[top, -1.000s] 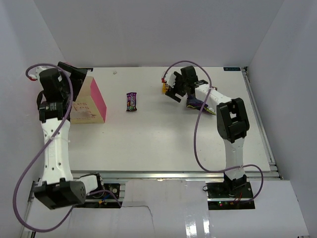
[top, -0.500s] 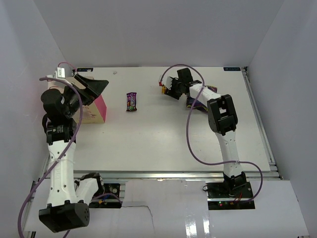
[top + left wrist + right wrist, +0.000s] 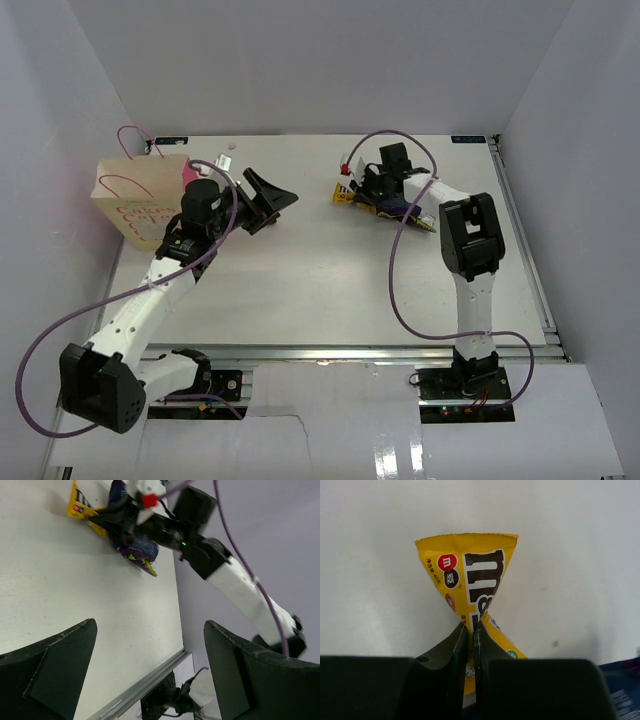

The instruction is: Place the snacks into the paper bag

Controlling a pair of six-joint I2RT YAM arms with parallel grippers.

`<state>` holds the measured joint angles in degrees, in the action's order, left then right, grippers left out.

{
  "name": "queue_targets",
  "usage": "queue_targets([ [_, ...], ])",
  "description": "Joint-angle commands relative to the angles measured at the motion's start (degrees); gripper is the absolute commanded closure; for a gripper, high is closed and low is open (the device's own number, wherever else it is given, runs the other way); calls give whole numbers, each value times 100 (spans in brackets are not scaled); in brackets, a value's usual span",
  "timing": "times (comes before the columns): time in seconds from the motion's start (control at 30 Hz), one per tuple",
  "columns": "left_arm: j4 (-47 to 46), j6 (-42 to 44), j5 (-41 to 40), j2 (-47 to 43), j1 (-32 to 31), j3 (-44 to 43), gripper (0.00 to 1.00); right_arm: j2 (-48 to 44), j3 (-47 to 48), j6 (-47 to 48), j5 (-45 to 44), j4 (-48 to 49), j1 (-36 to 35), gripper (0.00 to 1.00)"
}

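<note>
My left gripper moves down and to the right in the top view onto the yellow packet's top end (image 3: 342,192) (image 3: 76,504) next, since it sticks out free of my right gripper.
My right gripper (image 3: 471,629) is shut on the middle of a yellow candy packet (image 3: 470,575) that is lifted off the white table; the top view shows this gripper (image 3: 357,190) and the packet (image 3: 345,194) at the back centre. A crinkly dark blue snack bag (image 3: 405,210) lies just right of it, under the right forearm. The beige paper bag (image 3: 140,195) with pink cord handles stands at the far left. My left gripper (image 3: 278,205) hangs open over the table's middle, to the right of the bag, and holds nothing; its own camera shows the fingers (image 3: 55,675) wide apart.
The left wrist view looks across the table at the yellow packet (image 3: 80,507), the blue snack bag (image 3: 135,550) and the right arm (image 3: 200,535). White walls close in the table on three sides. A metal rail (image 3: 400,348) runs along the near edge.
The right gripper has shut on the yellow packet. The left arm has swung right from the bag to the table's middle, covering the spot where a dark packet lay. The bag now shows less hidden by the arm.
</note>
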<state>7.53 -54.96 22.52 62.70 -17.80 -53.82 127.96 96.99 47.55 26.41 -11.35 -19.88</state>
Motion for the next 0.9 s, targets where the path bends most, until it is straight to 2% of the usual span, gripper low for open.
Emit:
queue_targets([
  [0.0,-522,-339,-775,355,-320,310,2,-1052,-855,-762,1391,-236,46,90],
  [0.1,-996,-445,-925,873,-548,434,2,-2034,-1848,-1569,1980,1,46,92],
  [0.23,-1350,-533,-890,1594,-777,277,2,-2844,-2893,-2239,2359,537,37,92],
  [0.4,-1412,-525,-750,2343,-1076,-172,2,-3540,-3572,-2505,2500,713,-42,92],
  [0.57,-1403,-569,-635,2704,-1243,-454,5,-3813,-3758,-2707,2509,819,-139,92],
  [0.77,-1377,-630,-354,2774,-1305,-392,16,-3831,-3626,-2847,2412,863,-201,92],
  [0.87,-1316,-665,-240,2818,-1322,-357,34,-3831,-3547,-2883,2395,889,-209,92],
])
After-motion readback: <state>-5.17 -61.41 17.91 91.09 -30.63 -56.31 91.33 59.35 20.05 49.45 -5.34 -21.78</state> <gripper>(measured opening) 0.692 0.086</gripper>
